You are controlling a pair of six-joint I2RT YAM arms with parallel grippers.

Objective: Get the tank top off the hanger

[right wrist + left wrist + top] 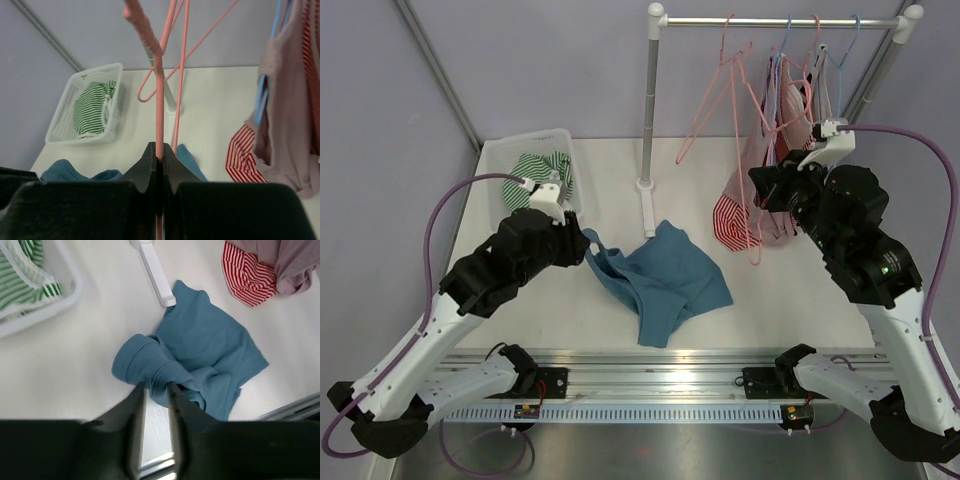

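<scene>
My right gripper carries the bare hanger outward to the bar beside the other pink one next and releases the bare hanger's rod. The tank top is already off.
The blue tank top lies crumpled on the white table, off any hanger. My left gripper hovers at its left strap end with the jaws slightly parted, and a bunched fold of the blue fabric sits at the fingertips. In the top view the left gripper is at the garment's left edge. My right gripper is shut on the thin rod of a bare pink hanger, which it holds upright. From above, the right gripper is beside the hanging clothes, below the rail.
A white basket with a green striped garment stands at the back left. The rack's pole and foot stand behind the tank top. A red striped garment, a mauve one and another pink hanger hang from the rail.
</scene>
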